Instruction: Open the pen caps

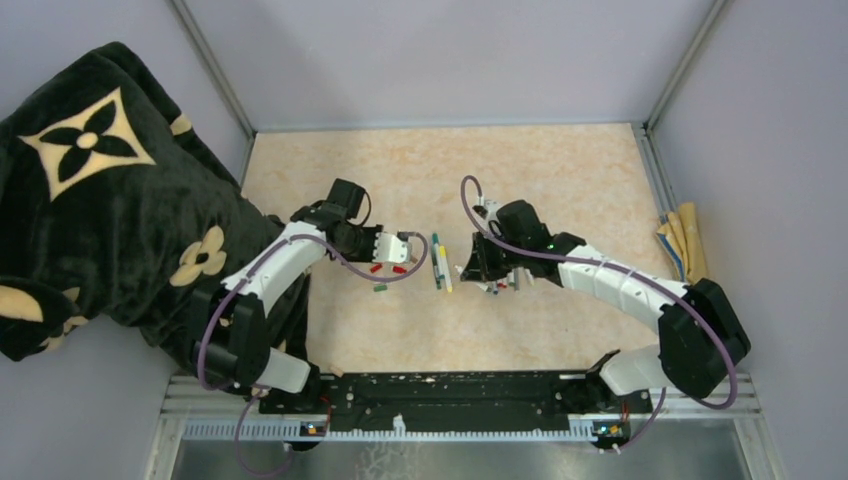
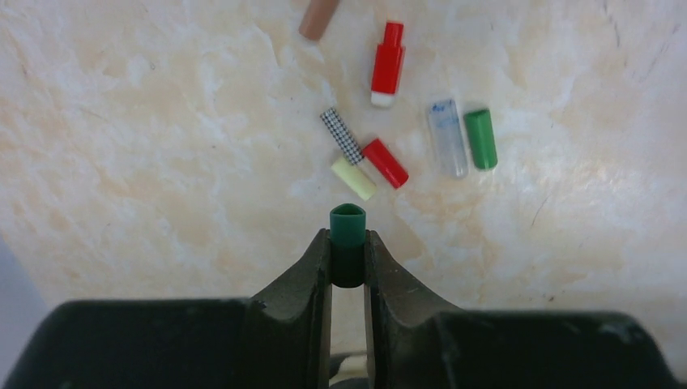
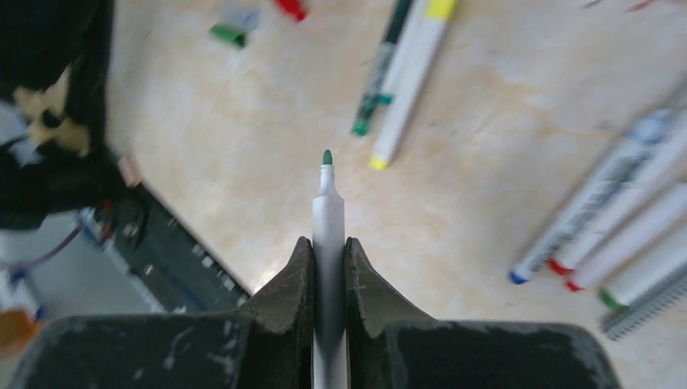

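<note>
The pen's cap is off, so my right gripper will next turn outward, lower to the tabletop (image 3: pixel 551 182) beside the pen row below it and release.
My left gripper (image 2: pixel 347 241) is shut on a dark green pen cap (image 2: pixel 347 220), held off its pen above the table. On the table beyond it lie several loose caps: yellow (image 2: pixel 353 178), red (image 2: pixel 386 163), checkered (image 2: pixel 341 135), clear grey (image 2: pixel 447 138), green (image 2: pixel 480 138), a red one with a white end (image 2: pixel 388 65), and a brown one (image 2: pixel 317 16). My right gripper (image 3: pixel 328 242) is shut on a white-barrelled pen (image 3: pixel 328 203) whose bare green tip points forward. In the top view the two grippers (image 1: pixel 408 248) (image 1: pixel 470 264) stand apart.
Three capped pens (image 3: pixel 405 73) lie between the arms, and several more pens (image 3: pixel 616 219) lie to the right of my right gripper. A black flower-patterned blanket (image 1: pixel 90 180) covers the left side. A yellow cloth (image 1: pixel 683 240) sits at the right wall.
</note>
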Controlling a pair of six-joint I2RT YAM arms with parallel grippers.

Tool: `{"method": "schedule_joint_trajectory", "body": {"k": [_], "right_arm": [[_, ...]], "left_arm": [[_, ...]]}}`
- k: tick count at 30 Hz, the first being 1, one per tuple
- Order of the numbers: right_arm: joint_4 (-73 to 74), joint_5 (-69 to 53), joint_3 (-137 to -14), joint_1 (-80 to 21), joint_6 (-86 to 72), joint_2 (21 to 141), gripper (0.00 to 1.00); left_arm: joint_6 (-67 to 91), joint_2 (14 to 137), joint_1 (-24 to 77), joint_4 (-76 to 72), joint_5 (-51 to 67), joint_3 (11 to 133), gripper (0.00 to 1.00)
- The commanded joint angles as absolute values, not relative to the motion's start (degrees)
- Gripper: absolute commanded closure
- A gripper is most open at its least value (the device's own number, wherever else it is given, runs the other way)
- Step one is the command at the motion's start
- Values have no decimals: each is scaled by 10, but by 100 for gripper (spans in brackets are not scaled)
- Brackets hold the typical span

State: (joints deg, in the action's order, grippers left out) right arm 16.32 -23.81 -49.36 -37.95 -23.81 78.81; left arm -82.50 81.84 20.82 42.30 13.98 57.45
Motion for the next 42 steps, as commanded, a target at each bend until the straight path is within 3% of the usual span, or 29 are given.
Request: {"method": "schedule_joint_trajectory", "body": {"k": [1, 6, 12, 20, 28, 38, 41, 42], "right_arm": [[139, 14, -497, -377, -263, 769, 100], [85, 117, -502, -382, -288, 824, 100], [32, 178, -498, -398, -302, 889, 100], [9, 209, -514, -422, -313, 954, 100], [4, 220, -494, -428, -319, 971, 100], [10, 221, -475, -426, -308, 962, 86], [14, 203, -477, -422, -300, 952, 80], [20, 201, -480, -420, -295, 949, 78]], "left_arm": [[-703, 866, 191, 405, 240, 604, 91], [-617, 932, 165, 390, 291, 616, 81], [-607, 944, 157, 362, 280, 592, 77], [-613, 960, 157, 369, 275, 591, 75], [-631, 958, 157, 385, 278, 586, 65], [-630, 929, 157, 420, 290, 628, 57], [-626, 915, 157, 440, 285, 653, 49], [-624, 910, 157, 447, 281, 660, 41]]}}
